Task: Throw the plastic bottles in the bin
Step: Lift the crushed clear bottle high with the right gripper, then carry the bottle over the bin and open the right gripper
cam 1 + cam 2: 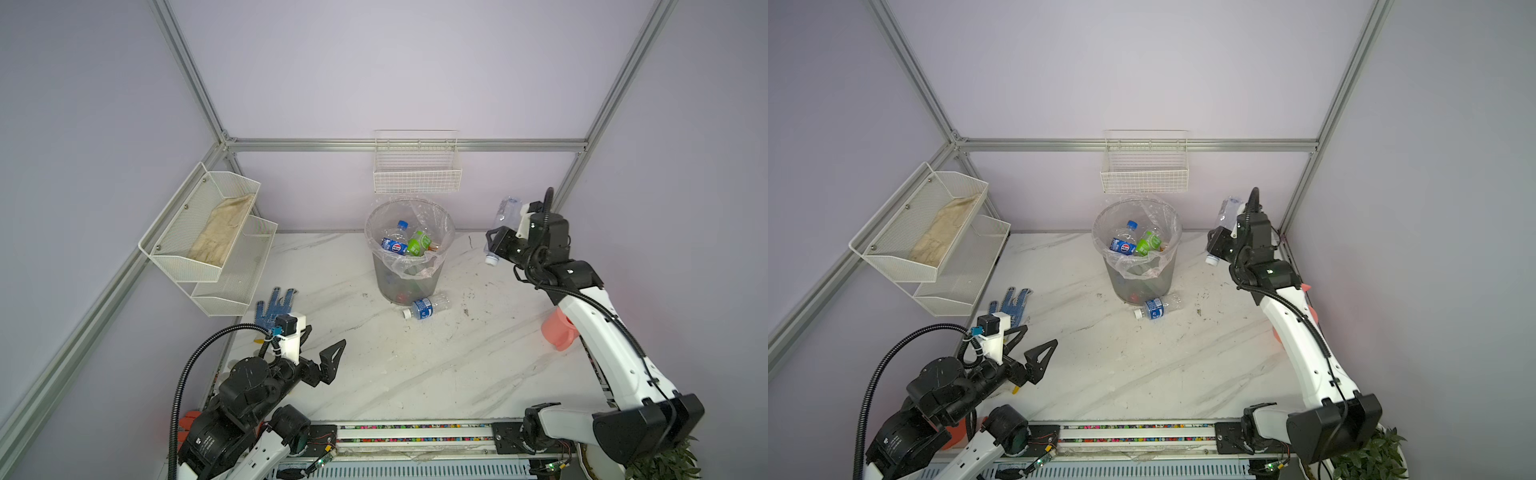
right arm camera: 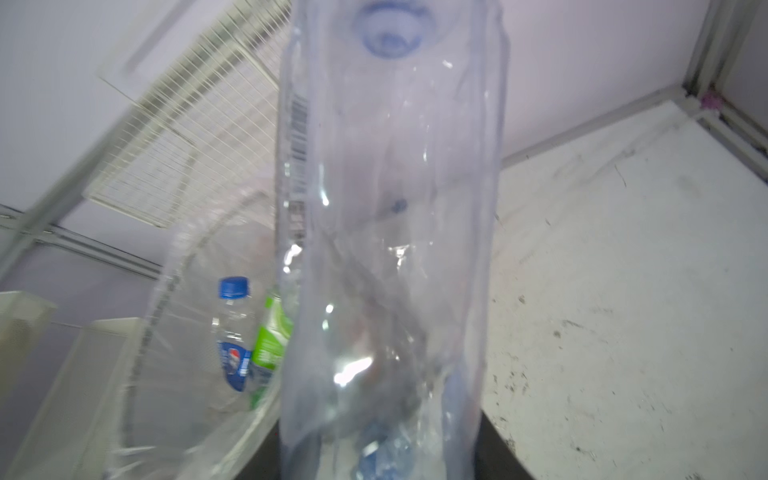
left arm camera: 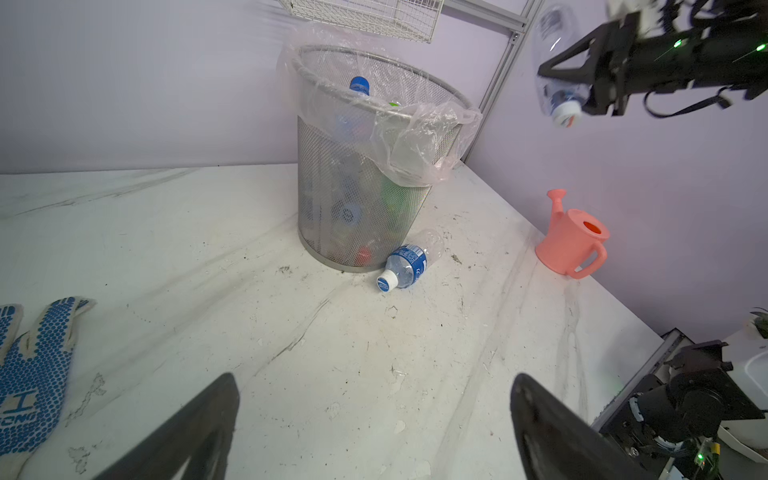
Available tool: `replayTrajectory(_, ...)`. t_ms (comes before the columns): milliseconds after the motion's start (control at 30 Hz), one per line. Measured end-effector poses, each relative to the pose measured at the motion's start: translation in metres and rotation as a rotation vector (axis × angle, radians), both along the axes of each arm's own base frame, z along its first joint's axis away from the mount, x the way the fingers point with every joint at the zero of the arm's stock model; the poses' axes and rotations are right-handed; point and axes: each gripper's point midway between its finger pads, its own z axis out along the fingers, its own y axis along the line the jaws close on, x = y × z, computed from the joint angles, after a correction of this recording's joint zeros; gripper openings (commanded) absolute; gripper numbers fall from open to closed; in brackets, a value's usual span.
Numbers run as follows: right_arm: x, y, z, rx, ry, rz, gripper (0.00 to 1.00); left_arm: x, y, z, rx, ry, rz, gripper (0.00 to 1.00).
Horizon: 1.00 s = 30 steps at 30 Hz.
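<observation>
My right gripper lifts sideways over the bin's opening [image 1: 410, 228] next and releases the clear crumpled bottle [image 1: 505, 214], since the bin stands beside my gripper, toward the table's middle.
The bin [image 1: 390, 282], grey mesh lined with a clear bag, stands at the back middle of the table and holds several plastic bottles, among them a blue-capped one [image 1: 395, 241] and a green one [image 1: 419, 243]. Another bottle [image 1: 426, 307] with a blue label and white cap lies on the table against the bin's base [image 3: 332, 187]. My right gripper [image 1: 496, 241] is raised to the right of the bin, shut on a clear crumpled bottle [image 1: 505, 214] that hangs cap down. This bottle [image 2: 390, 208] fills the right wrist view. My left gripper [image 1: 324, 338] hovers open and empty at the front left.
A pink watering can [image 1: 559, 328] stands at the table's right edge, partly behind my right arm. A blue-dotted glove [image 1: 274, 307] lies at the left. A white wire basket [image 1: 415, 172] hangs above the bin, and white mesh shelves [image 1: 208, 232] hang on the left wall.
</observation>
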Motion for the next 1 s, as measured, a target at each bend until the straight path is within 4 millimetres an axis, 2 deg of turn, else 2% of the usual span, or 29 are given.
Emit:
replayTrajectory(100,-0.032,0.001,0.075,0.064,-0.171,0.045,0.00,0.000,0.000,0.000,0.000,0.000,0.000,1.00)
replayTrajectory(167,-0.057,0.002,0.115,0.111,-0.272,0.082,0.00,0.000,0.000,0.000,0.000,0.000,0.000,1.00)
replayTrajectory(233,-0.079,0.004,0.143,0.152,-0.347,0.119,0.00,0.000,0.000,0.000,0.000,0.000,0.000,1.00)
replayTrajectory(367,-0.108,0.008,0.182,0.211,-0.443,0.187,0.00,0.000,0.000,0.000,0.000,0.000,-0.001,1.00)
replayTrajectory(467,-0.111,0.012,0.195,0.230,-0.465,0.217,0.00,0.000,-0.001,0.000,-0.001,0.000,-0.004,1.00)
replayTrajectory(533,-0.103,0.016,0.195,0.233,-0.456,0.230,0.00,-0.001,-0.001,0.000,-0.004,0.002,-0.004,1.00)
replayTrajectory(667,-0.067,0.030,0.184,0.230,-0.396,0.251,0.00,-0.001,-0.001,0.000,-0.005,0.003,-0.003,1.00)
replayTrajectory(700,-0.057,0.035,0.178,0.230,-0.375,0.258,0.00,0.000,-0.001,0.000,-0.005,0.003,-0.002,1.00)
replayTrajectory(800,-0.013,0.061,0.144,0.209,-0.269,0.266,0.01,0.000,-0.001,0.000,-0.005,0.003,-0.001,1.00)
replayTrajectory(833,0.001,0.076,0.130,0.190,-0.230,0.274,0.08,0.000,0.000,0.000,-0.004,0.003,-0.001,1.00)
replayTrajectory(867,0.015,0.095,0.114,0.172,-0.190,0.293,0.26,0.000,0.000,0.000,-0.004,0.003,-0.001,1.00)
replayTrajectory(900,0.024,0.108,0.102,0.160,-0.163,0.308,0.47,0.000,0.000,0.000,-0.004,0.003,0.000,1.00)
replayTrajectory(933,0.038,0.124,0.081,0.145,-0.116,0.321,0.83,0.000,0.000,0.000,-0.004,0.004,0.001,1.00)
replayTrajectory(967,0.050,0.135,0.059,0.129,-0.068,0.326,0.97,0.000,0.000,0.000,-0.003,0.004,0.002,1.00)
replayTrajectory(1000,0.059,0.141,0.038,0.109,-0.024,0.319,0.97,0.000,0.000,-0.001,-0.003,0.005,0.002,1.00)
